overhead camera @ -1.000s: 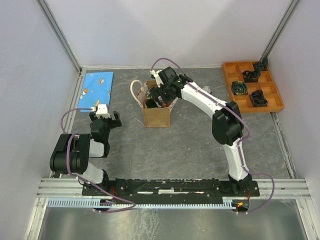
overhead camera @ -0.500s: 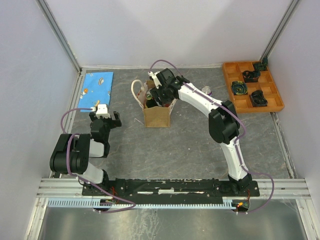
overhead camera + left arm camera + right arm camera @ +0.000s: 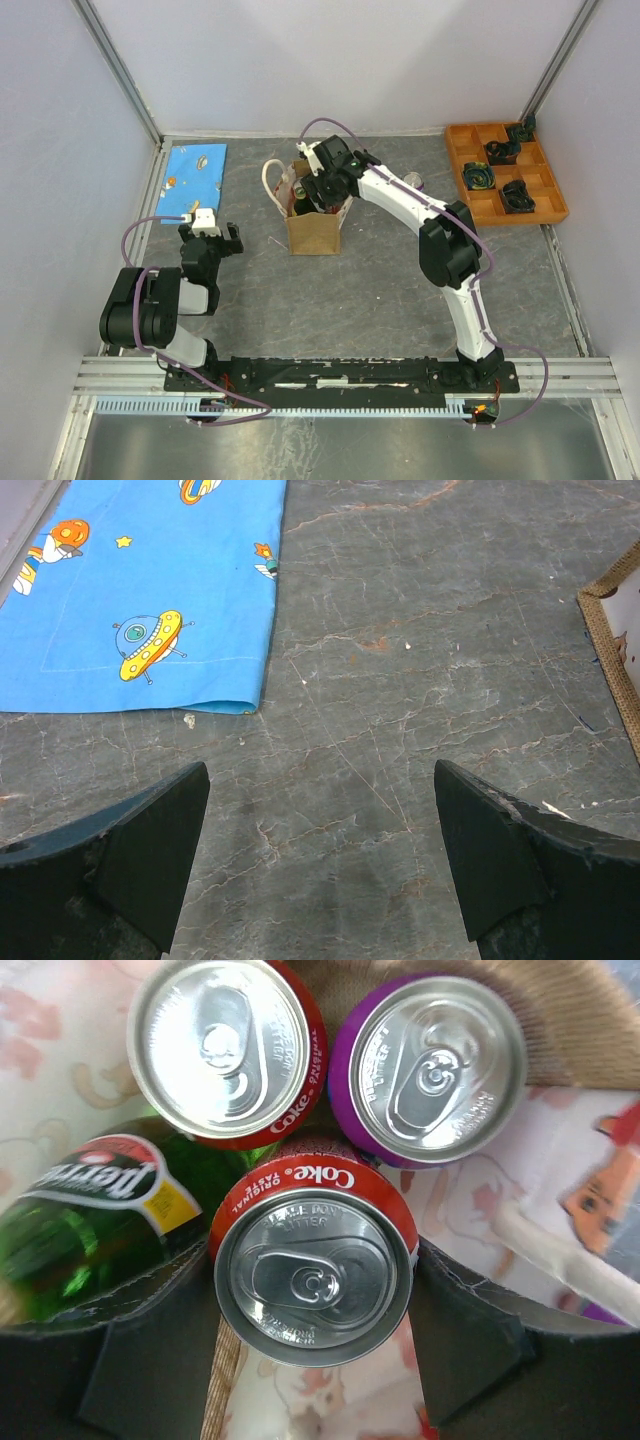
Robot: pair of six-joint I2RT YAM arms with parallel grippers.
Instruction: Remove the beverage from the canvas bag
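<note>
My right gripper will rise, shift right in the top view and lower to release the Coke can on the tabletop beside the bag, as that spot is bare.
The tan canvas bag (image 3: 313,230) stands upright at mid-table, with a white handle (image 3: 268,180) on its left. My right gripper (image 3: 305,195) reaches down into its mouth. In the right wrist view the gripper (image 3: 315,1290) is shut on a red Coke can (image 3: 313,1280), with a finger (image 3: 150,1350) against each side of it. The can sits higher than a second Coke can (image 3: 222,1048), a purple can (image 3: 430,1065) and a green Perrier bottle (image 3: 80,1220) in the pale printed lining (image 3: 60,1050). My left gripper (image 3: 205,235) is open and empty above the table (image 3: 320,870).
A blue space-print cloth (image 3: 194,170) lies flat at the far left and also shows in the left wrist view (image 3: 150,590). An orange compartment tray (image 3: 505,172) with dark parts sits at the far right. The bag's woven corner (image 3: 610,650) shows at the right edge of the left wrist view.
My right gripper has shifted only slightly at the bag's mouth since a second ago, and is moving now. The left arm has not moved.
</note>
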